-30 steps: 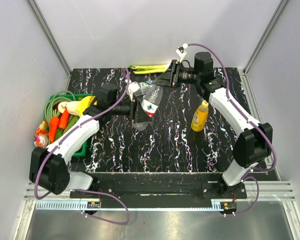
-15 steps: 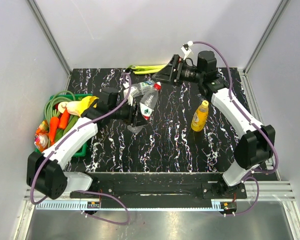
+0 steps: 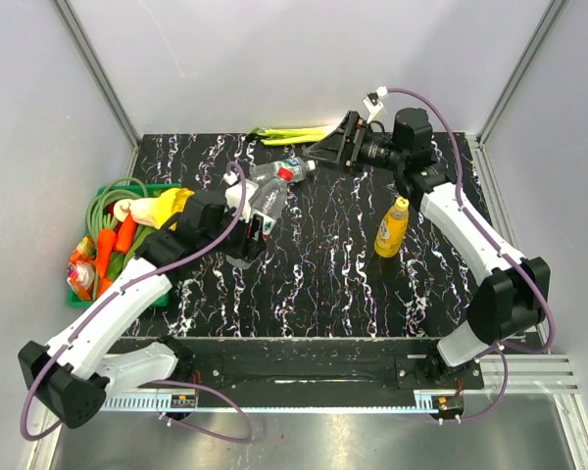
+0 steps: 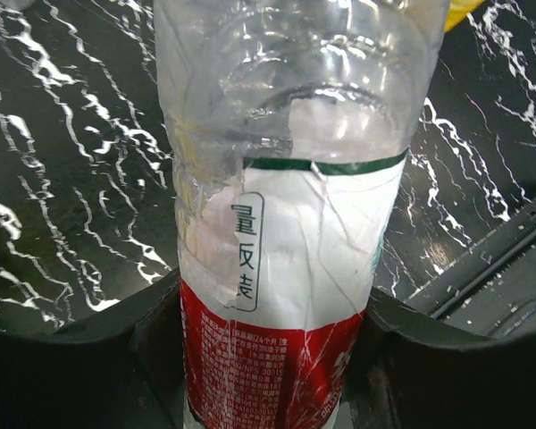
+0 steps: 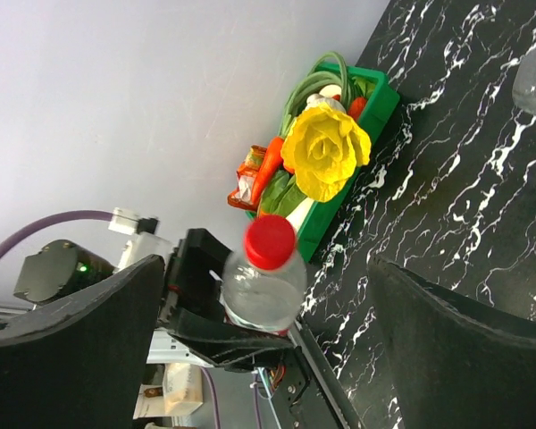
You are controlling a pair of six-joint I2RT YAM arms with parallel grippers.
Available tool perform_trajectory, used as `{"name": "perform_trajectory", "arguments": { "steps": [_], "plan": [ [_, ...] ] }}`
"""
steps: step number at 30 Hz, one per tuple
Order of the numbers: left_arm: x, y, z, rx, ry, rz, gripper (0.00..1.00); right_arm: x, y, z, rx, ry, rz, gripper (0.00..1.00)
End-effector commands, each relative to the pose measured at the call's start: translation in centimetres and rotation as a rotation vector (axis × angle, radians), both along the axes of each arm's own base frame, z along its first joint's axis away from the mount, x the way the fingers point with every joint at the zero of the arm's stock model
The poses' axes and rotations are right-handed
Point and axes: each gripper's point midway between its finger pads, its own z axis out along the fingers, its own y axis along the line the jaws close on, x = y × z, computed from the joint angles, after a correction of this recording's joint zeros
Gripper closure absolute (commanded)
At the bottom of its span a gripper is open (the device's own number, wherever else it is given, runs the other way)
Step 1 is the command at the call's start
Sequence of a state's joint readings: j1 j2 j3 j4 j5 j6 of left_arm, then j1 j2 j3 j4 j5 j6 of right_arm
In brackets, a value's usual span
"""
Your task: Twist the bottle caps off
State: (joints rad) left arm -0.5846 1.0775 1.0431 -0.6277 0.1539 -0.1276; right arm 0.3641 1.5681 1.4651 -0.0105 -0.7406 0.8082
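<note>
My right gripper needs to slide its open fingers left in the top view next, around the red cap point(image 3: 285, 174) point(image 5: 270, 241) that is there and still screwed on.
My left gripper point(image 3: 247, 235) is shut on the red-labelled clear bottle point(image 3: 267, 201), held tilted above the table. In the left wrist view that bottle point(image 4: 286, 268) fills the gap between the fingers point(image 4: 152, 344). Its red cap point(image 3: 285, 174) is screwed on and points toward the right gripper point(image 3: 323, 149), which stands open a short way off at the back. In the right wrist view the cap point(image 5: 270, 241) shows between the wide-apart fingers point(image 5: 71, 349), untouched. A second clear bottle point(image 3: 299, 164) lies behind. The yellow-orange juice bottle point(image 3: 392, 227) stands capped at the right.
A green basket point(image 3: 159, 296) with carrots, green long beans and a yellow-leaved cabbage sits at the table's left edge. A yellow-green vegetable point(image 3: 294, 132) lies along the back edge. Grey walls close in the table on three sides.
The right gripper has opened, let go of the red cap and drawn back to the right. The left arm has pulled the bottle left and nearer; the cap stays on.
</note>
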Motion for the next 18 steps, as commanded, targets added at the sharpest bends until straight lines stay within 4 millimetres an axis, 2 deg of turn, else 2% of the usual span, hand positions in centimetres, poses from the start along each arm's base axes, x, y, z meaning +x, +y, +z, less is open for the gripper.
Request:
{"name": "perform_trajectory", "arguments": {
  "steps": [1,8,18],
  "plan": [
    [0.4,2.1,1.8,0.026,-0.097,0.097,0.49,-1.5,0.3,2.4,0.05,-0.061,-0.002,0.0],
    [0.3,3.0,1.8,0.049,-0.123,0.133,0.48,-2.3,2.1,1.4,0.03,-0.036,0.026,0.0],
    [0.7,3.5,1.8,0.061,-0.126,0.174,0.47,-2.0,3.9,0.5,0.018,-0.019,0.017,0.0]
  ]
}}
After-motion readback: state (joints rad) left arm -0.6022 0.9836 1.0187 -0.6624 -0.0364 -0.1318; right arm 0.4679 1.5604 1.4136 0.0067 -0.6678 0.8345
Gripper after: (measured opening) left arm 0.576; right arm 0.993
